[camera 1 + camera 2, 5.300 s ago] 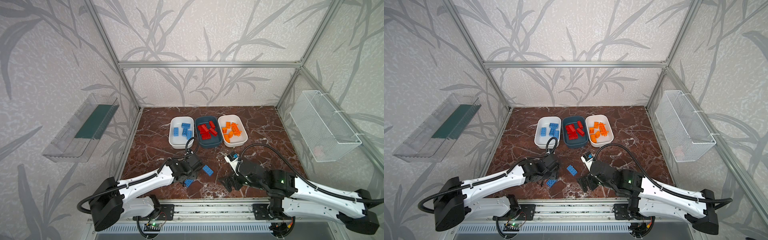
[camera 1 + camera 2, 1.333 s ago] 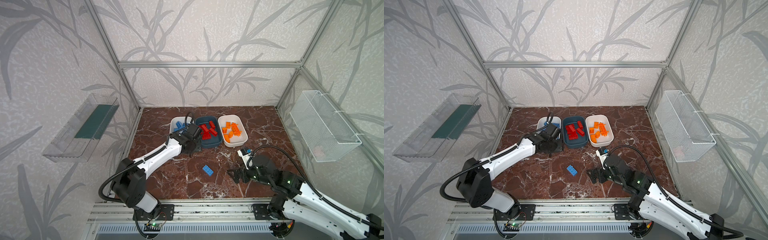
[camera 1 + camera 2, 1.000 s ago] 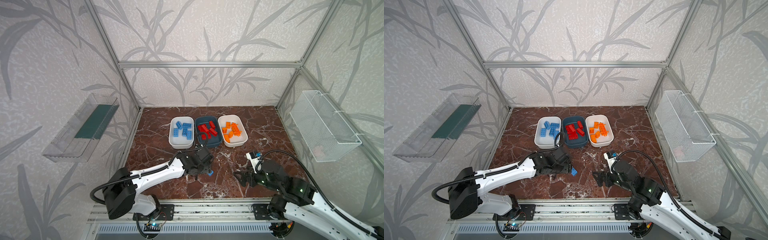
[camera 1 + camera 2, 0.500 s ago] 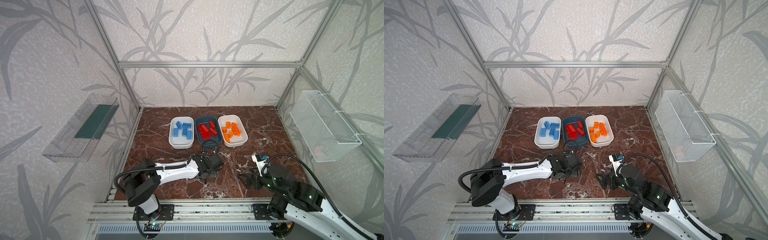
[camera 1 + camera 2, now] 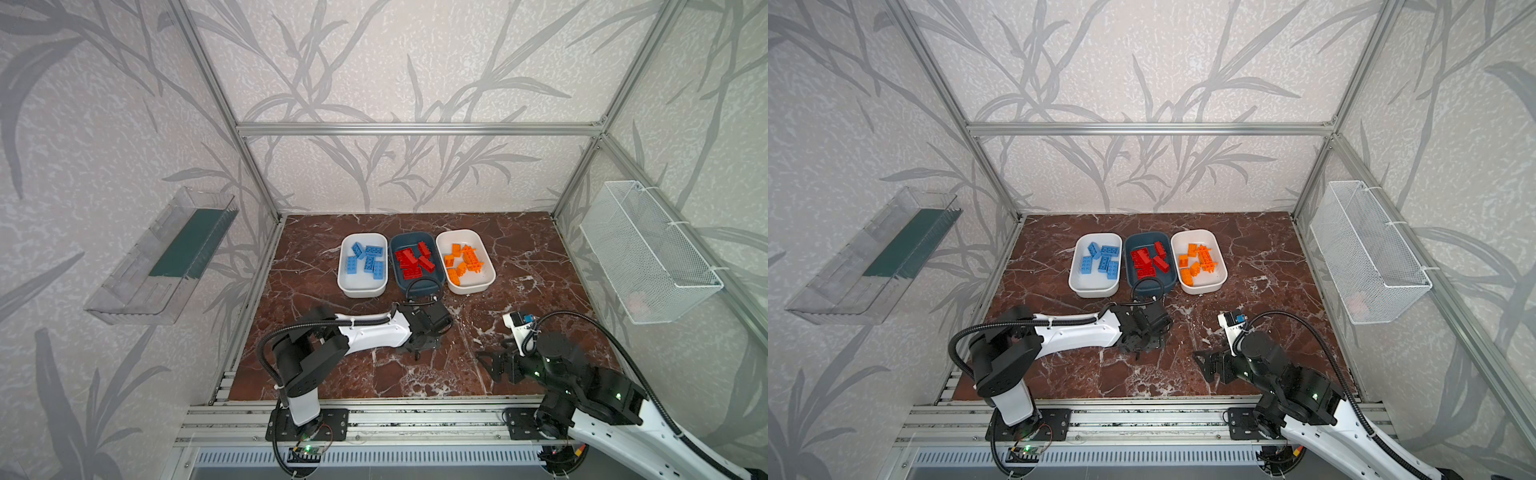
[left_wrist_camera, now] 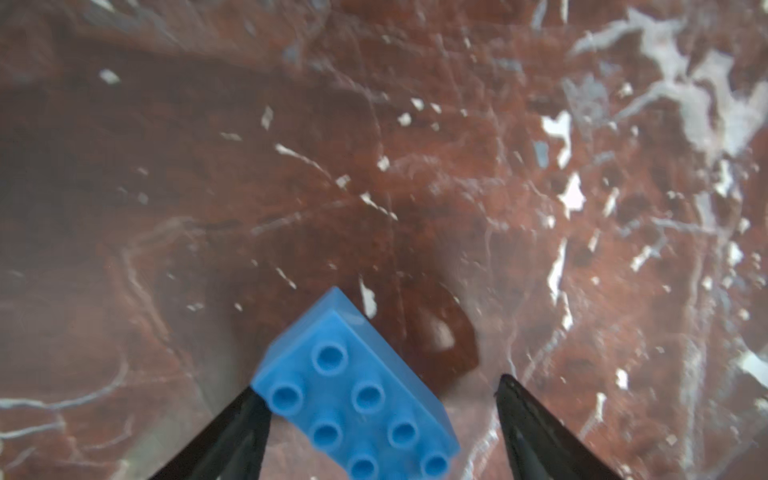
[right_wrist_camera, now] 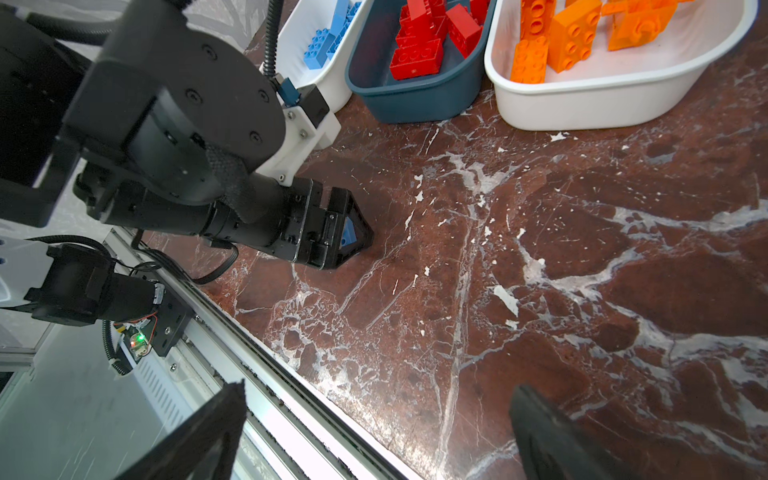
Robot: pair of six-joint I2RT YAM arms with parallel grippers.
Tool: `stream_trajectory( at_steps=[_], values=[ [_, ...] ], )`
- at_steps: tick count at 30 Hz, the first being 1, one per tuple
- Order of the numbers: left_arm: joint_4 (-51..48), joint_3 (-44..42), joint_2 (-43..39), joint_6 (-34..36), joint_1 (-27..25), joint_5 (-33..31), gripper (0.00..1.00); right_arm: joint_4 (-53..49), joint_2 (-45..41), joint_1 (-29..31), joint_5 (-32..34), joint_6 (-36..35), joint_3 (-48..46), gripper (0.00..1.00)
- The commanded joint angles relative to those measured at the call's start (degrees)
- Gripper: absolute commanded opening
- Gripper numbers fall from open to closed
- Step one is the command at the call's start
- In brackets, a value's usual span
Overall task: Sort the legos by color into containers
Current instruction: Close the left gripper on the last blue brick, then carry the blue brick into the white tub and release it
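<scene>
Next, my left gripper stays low and closes its fingers across the studded brick (image 6: 364,396), since the blue brick lies between the open fingers, one at its corner.
One blue brick (image 6: 353,395) lies studs-up on the marble floor between the fingers of my left gripper (image 6: 379,386). One fingertip touches a corner of it; the other stands apart, so the gripper is open. In both top views the left gripper (image 5: 419,349) (image 5: 1142,347) hides that brick. Blue legos (image 5: 368,259) fill the left white container (image 5: 361,284), red legos (image 5: 413,262) the teal container (image 5: 409,239), and orange legos (image 5: 463,262) the right white container (image 5: 473,280). My right gripper (image 5: 488,365) (image 7: 378,388) hangs open and holds nothing, near the front right.
A wire mesh basket (image 5: 648,257) hangs on the right wall and a clear plastic shelf (image 5: 166,257) on the left wall. An aluminium rail (image 5: 395,419) runs along the floor's front edge. The left arm's cable (image 5: 422,284) loops in front of the teal container.
The left gripper came back from the white container with the blue legos and now straddles the loose blue brick. The right arm drew back toward the front right.
</scene>
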Motion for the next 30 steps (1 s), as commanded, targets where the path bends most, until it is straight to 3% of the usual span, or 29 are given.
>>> stream_trajectory(
  at_steps=[1, 9, 15, 21, 26, 30],
  values=[
    [-0.9, 1.2, 2.0, -0.7, 0.6, 0.3, 0.81, 1.6, 0.4, -0.1, -0.7, -0.8, -1.0, 0.99],
    [-3.7, 5.2, 5.1, 2.4, 1.3, 1.3, 0.58, 0.6, 0.1, -0.2, 0.0, -1.2, -1.1, 0.99],
    [-5.2, 5.7, 5.2, 5.3, 1.0, 2.6, 0.34, 0.6, 0.1, -0.2, 0.5, -1.3, -0.7, 0.99],
    [-9.6, 7.3, 5.6, 8.8, 0.7, 0.6, 0.17, 0.8, 1.6, -0.1, 0.4, -1.6, -0.2, 0.99],
    [-14.0, 9.6, 3.2, 11.6, 1.5, -3.8, 0.13, 0.5, 2.1, -0.1, 0.6, -1.8, 0.9, 0.99],
    [-16.5, 11.3, -0.8, 14.3, 5.1, -7.0, 0.14, 0.5, 2.9, -0.1, 0.8, -1.9, 1.5, 0.99]
  ],
)
